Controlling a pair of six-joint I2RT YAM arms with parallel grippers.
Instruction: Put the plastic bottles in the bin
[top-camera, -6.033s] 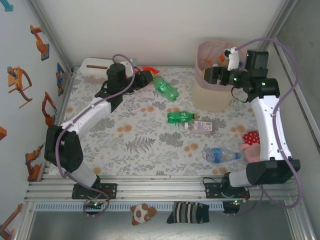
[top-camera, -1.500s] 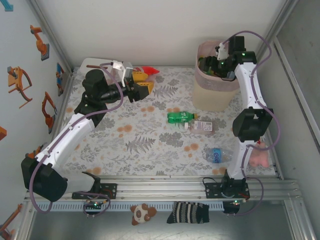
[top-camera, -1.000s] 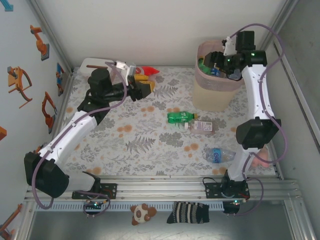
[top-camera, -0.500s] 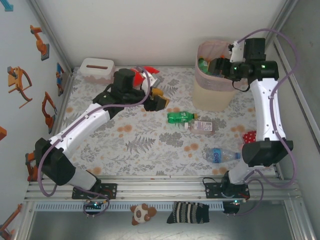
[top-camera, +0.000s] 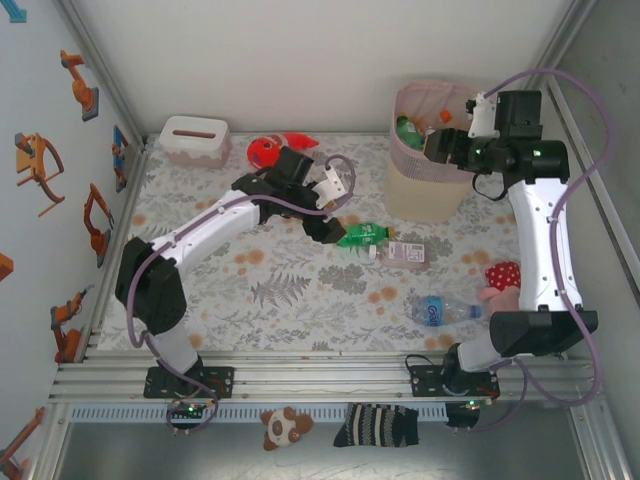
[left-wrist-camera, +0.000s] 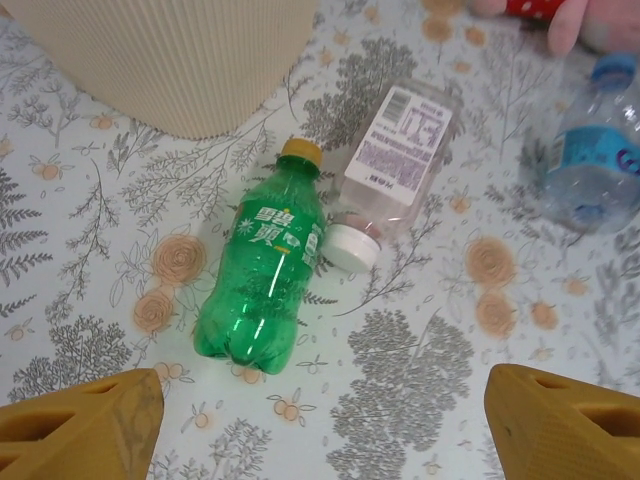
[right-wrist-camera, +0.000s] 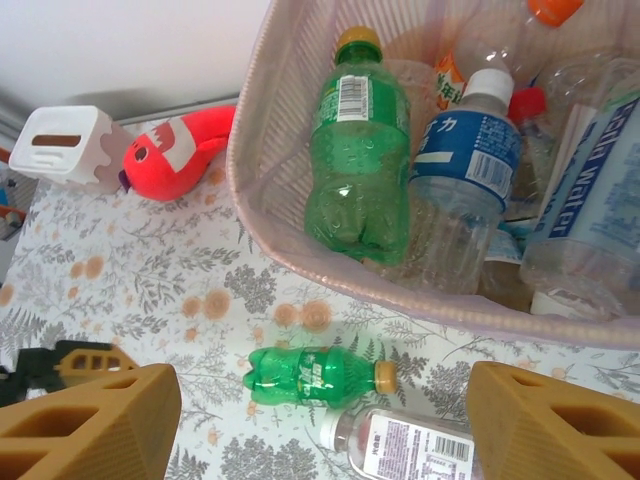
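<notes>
The bottle lies at a slant to my left gripper's fingers. I will turn my left gripper and lower it toward the bin (top-camera: 430, 195) before it closes on the green bottle's lower body (top-camera: 354, 236).
A green bottle (top-camera: 362, 235) lies on its side mid-table, its yellow cap pointing toward the bin (top-camera: 430, 195). My left gripper (top-camera: 335, 218) hovers just left of it, open and empty. In the left wrist view the green bottle (left-wrist-camera: 263, 275) lies beyond the gripper (left-wrist-camera: 320, 430), beside a clear white-capped bottle (left-wrist-camera: 392, 160). A blue-labelled bottle (top-camera: 440, 310) lies nearer the front right. My right gripper (top-camera: 442, 148) hangs open and empty over the bin's near rim. The right wrist view looks into the bin (right-wrist-camera: 290, 230), which holds a green bottle (right-wrist-camera: 360, 150) and several clear ones.
A white tissue box (top-camera: 193, 138) and a red fish toy (top-camera: 275, 150) sit at the back left. A pink and red plush (top-camera: 500, 285) lies by the right wall. White walls and a metal frame enclose the flowered table.
My left gripper has swung from near the tissue box rightward to the green bottle, and its jaws have opened wider. The right gripper has shifted slightly at the bin's rim.
</notes>
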